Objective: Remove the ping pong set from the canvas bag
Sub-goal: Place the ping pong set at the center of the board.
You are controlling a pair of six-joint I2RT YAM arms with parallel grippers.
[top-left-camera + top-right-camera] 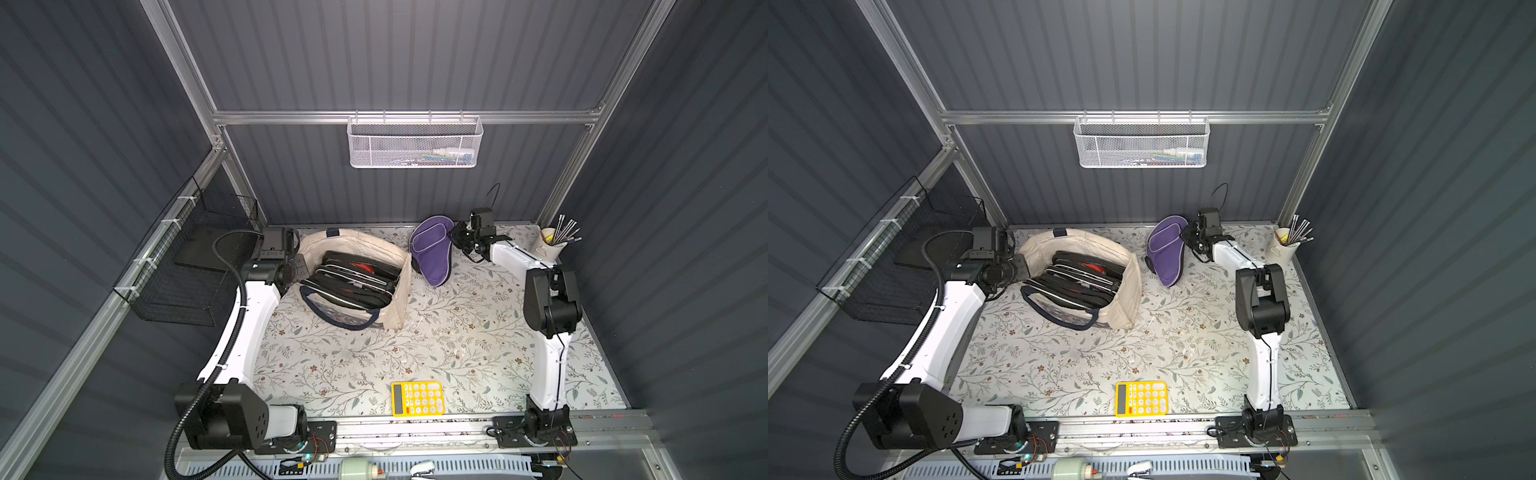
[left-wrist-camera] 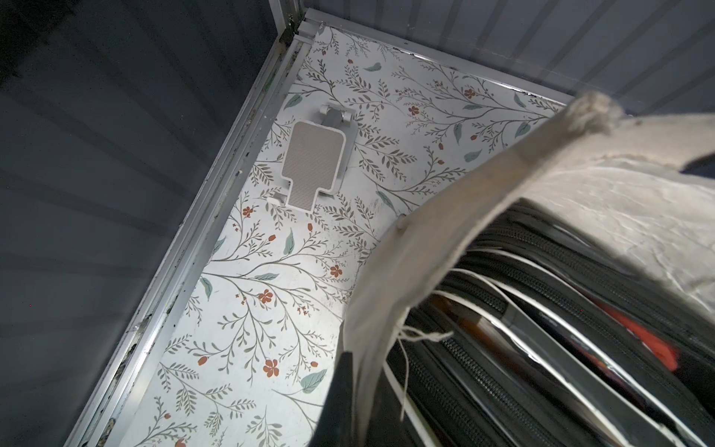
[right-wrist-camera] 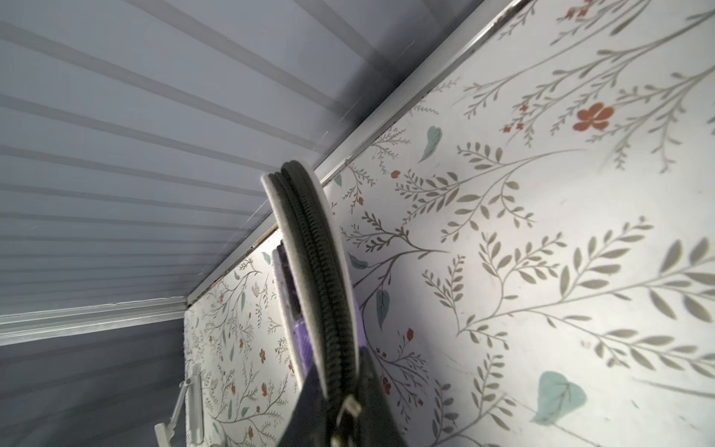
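Observation:
My right gripper is above bare tabletop point(image 3: 382, 319) beside the canvas bag, so it should lower the ping pong set toward the bag until it lies flat, then release it.
The canvas bag point(image 1: 399, 299) point(image 1: 1129, 291) lies open at the back left of the table, cream with navy handles. Black zip cases point(image 1: 353, 274) point(image 2: 522, 309) with white piping fill it, with something red showing between them. My left gripper point(image 1: 301, 266) point(image 2: 356, 387) is shut on the bag's left rim point(image 2: 445, 240). The ping pong set point(image 1: 430, 249) point(image 1: 1167, 253), a purple paddle-shaped zip case, is outside the bag to its right, held on edge. My right gripper point(image 1: 455, 239) point(image 3: 340, 406) is shut on its zipped edge point(image 3: 309, 251).
A yellow calculator point(image 1: 417, 399) lies near the front edge. A cup of pens point(image 1: 550, 243) stands in the back right corner. A black wire basket point(image 1: 187, 270) hangs on the left wall, a white mesh basket point(image 1: 415, 143) on the back wall. A small white stand point(image 2: 313, 166) lies left of the bag, near the left wall.

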